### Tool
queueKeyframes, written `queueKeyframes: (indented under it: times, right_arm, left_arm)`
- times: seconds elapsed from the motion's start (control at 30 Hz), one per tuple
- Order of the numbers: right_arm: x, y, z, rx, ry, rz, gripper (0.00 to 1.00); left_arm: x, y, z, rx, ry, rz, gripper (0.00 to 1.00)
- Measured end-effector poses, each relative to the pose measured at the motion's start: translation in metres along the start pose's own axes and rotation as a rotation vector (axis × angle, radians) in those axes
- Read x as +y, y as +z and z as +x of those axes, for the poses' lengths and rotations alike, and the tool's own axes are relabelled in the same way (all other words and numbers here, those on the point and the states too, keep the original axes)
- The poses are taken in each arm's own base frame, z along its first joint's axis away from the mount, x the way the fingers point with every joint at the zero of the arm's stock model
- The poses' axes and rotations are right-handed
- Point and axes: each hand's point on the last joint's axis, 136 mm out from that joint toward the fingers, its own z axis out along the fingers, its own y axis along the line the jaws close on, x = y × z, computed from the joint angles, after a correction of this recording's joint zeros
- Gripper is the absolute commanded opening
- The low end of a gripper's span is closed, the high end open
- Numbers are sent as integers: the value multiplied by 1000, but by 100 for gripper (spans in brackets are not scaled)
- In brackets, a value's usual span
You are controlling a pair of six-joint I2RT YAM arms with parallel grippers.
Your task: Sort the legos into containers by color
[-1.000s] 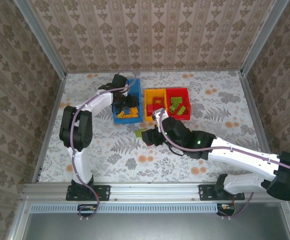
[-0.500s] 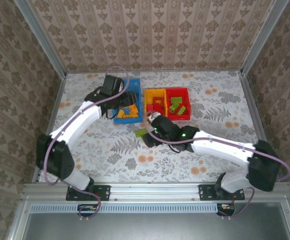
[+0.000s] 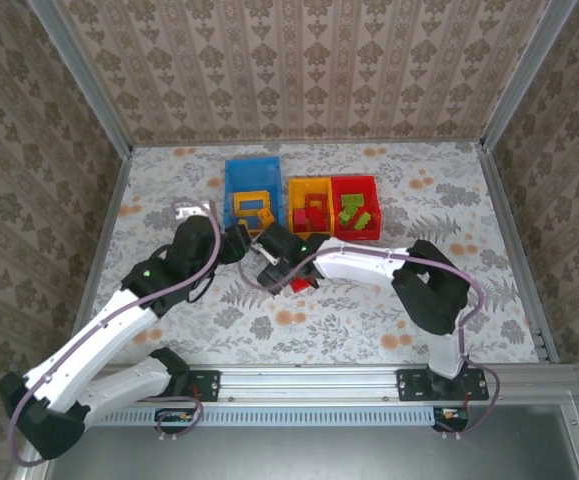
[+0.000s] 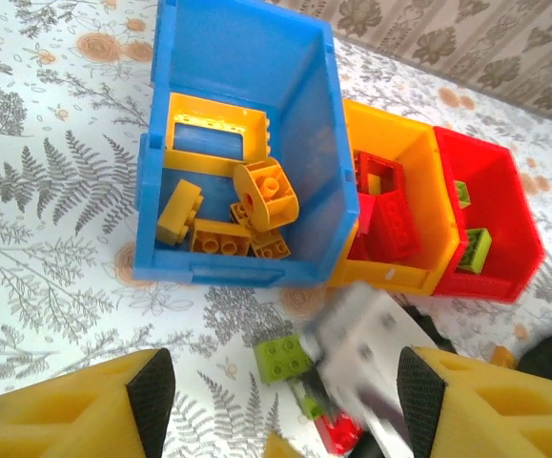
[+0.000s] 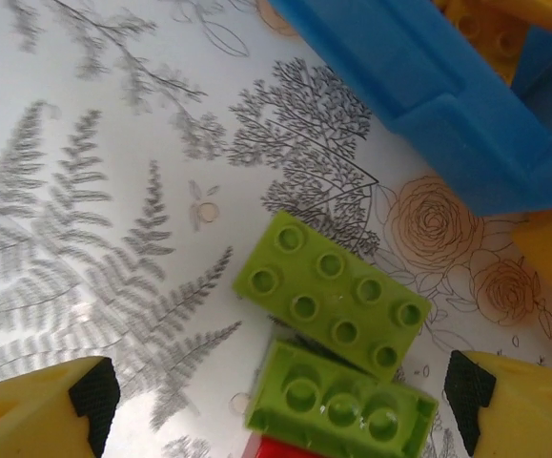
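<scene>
The green brick nearer the blue bin lies at an angle, but the open fingers of the robot's right gripper are far enough apart to fit around it: the gripper should lower as it is, and its closing fingers will turn that brick straight.
The blue bin holds yellow bricks and the yellow open frame. Red bricks lie in the yellow-orange bin, and green bricks in the red bin. Two green bricks lie side by side on the table in front of the blue bin, with a red brick beside them. My right gripper hangs open over the green pair, one finger on each side. My left gripper is open and empty, just left of the right one.
The three bins stand in a row at the back middle of the flowered tablecloth. Metal frame rails and wallpapered walls close in the table. The two wrists are close together in front of the blue bin.
The left arm has pulled back out of the blue bin toward the near left, uncovering it. The right gripper has moved left over the green bricks.
</scene>
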Motion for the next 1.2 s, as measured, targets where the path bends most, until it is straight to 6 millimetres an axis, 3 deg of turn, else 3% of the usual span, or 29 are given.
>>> queueKeyframes:
  times: [0.2, 0.53, 0.97, 1.2]
  right_arm:
    - [-18, 34, 13, 84, 37, -7, 92]
    - [-16, 45, 4, 82, 4, -38, 90]
    - [5, 46, 3, 81, -22, -130, 69]
    - [23, 40, 7, 83, -38, -145, 48]
  left_arm:
    - [6, -23, 14, 11, -4, 39, 66]
    - [14, -24, 22, 37, 4, 14, 66]
    - [15, -24, 23, 41, 6, 13, 65]
    - [17, -25, 25, 45, 8, 7, 64]
